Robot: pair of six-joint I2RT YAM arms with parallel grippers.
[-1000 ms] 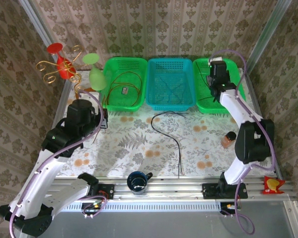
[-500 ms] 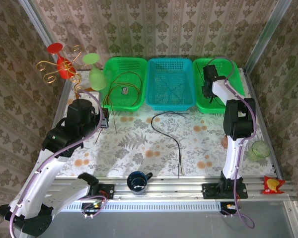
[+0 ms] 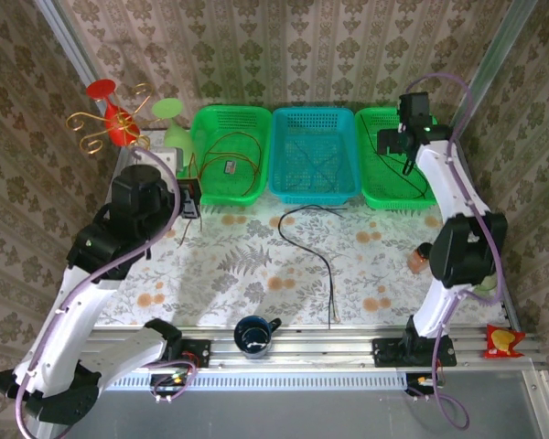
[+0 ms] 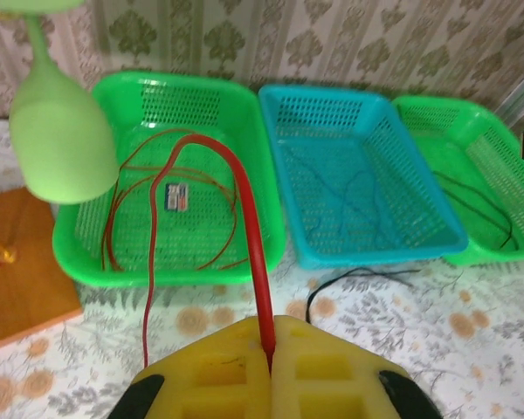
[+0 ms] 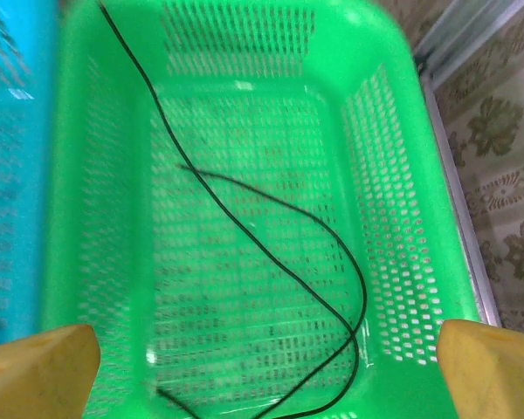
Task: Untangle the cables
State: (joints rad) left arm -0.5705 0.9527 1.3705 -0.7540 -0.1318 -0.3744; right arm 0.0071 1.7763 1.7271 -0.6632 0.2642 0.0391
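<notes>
The left gripper carries the cable outward over the green basket's bottom next, then lowers and releases it, since matching red-brown loops already lie there, outward of and below it.
My left gripper is shut on a red-brown cable, which arches up from between the yellow pads and hangs down on the left. In the top view that gripper hovers by the near left corner of the left green basket, where more red-brown cable loops lie. My right gripper stands open above the right green basket, with a thin black cable lying loose on the basket floor below it. Another black cable curves across the table. Thin blue cables lie in the blue basket.
A pale green goblet and a red and gold ornament stand at the back left, on a wooden board. A dark mug sits at the near edge. At the right are a small jar and a snack packet.
My right gripper has opened and swung right, leaving the black cable lying in the right green basket. My left gripper has risen with the red-brown cable.
</notes>
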